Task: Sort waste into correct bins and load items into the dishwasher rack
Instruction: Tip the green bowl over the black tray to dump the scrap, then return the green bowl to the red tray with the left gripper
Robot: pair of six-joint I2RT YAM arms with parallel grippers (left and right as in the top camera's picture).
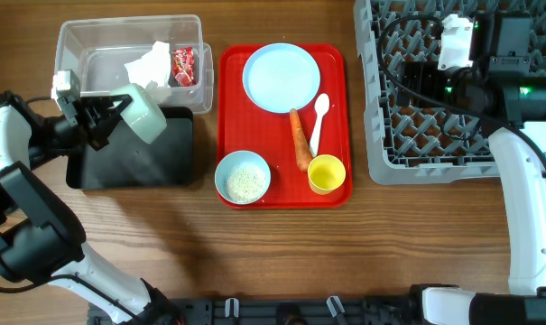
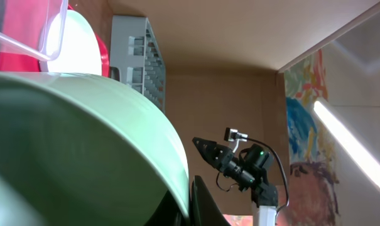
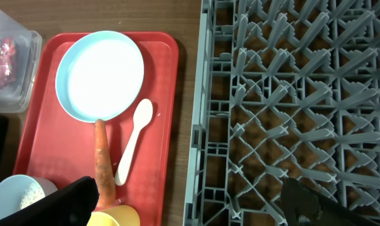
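I should next move my left gripper over the tray, turning the mint bowl [image 1: 149, 116] upright, and lower it. I should then release it between plate and blue bowl [image 1: 242, 130], since that spot is bare.
My left gripper [image 1: 124, 106] is shut on the rim of the mint bowl [image 1: 149, 116], holding it tilted over the black tub [image 1: 133, 171]. The bowl fills the left wrist view [image 2: 83, 144] beside a finger of my left gripper [image 2: 193, 201]. The clear tub [image 1: 128, 27] holds the white tissue [image 1: 149, 65] and red wrapper [image 1: 183, 65]. The red tray [image 1: 232, 117] carries the blue plate [image 1: 282, 77], carrot [image 1: 300, 140], white spoon [image 1: 319, 122], blue bowl of rice [image 1: 243, 177] and yellow cup [image 1: 327, 173]. My right gripper [image 1: 423, 70] [image 3: 190, 204] is open and empty above the grey rack [image 1: 417, 135].
The right wrist view shows the rack's left edge [image 3: 205, 125], the tray [image 3: 164, 125], plate [image 3: 100, 74], spoon [image 3: 134, 141], carrot [image 3: 102, 163] and cup rim [image 3: 114, 218]. A strip of bare wood separates tray and rack. The brown food scrap is out of view.
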